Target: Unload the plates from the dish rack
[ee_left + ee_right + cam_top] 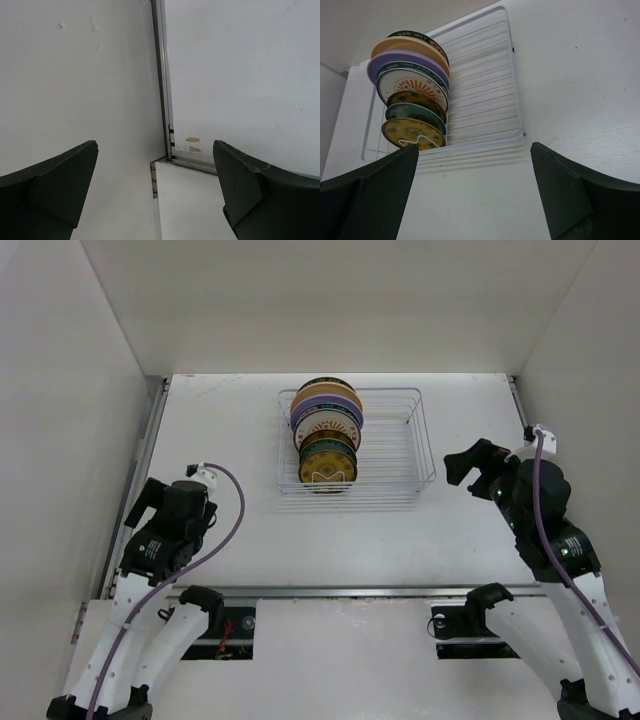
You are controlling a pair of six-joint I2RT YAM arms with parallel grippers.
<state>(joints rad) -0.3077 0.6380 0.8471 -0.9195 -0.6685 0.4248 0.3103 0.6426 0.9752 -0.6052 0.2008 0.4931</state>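
Observation:
The yellow-patterned plate's rim [355, 462] [443, 139] is beside the rack's empty slots, and that plate stands foremost. My right gripper needs to turn and go down onto that rim next, to the left in the top view.
The white wire dish rack [395, 445] stands at the back middle of the table. Several plates [326, 430] stand on edge in its left part: a yellow-patterned brown one [328, 468] in front, then teal-rimmed, sunburst, lilac and tan ones behind. The right wrist view shows the rack [485, 90] and the plates [412, 95] ahead to the left. My right gripper [468, 465] is open and empty, to the right of the rack. My left gripper [140, 508] is open and empty near the table's left edge, far from the rack.
White walls enclose the table on the left, back and right. A metal rail [148, 440] runs along the left edge and shows in the left wrist view [162, 85]. Another rail [350, 590] crosses the near edge by the arm bases.

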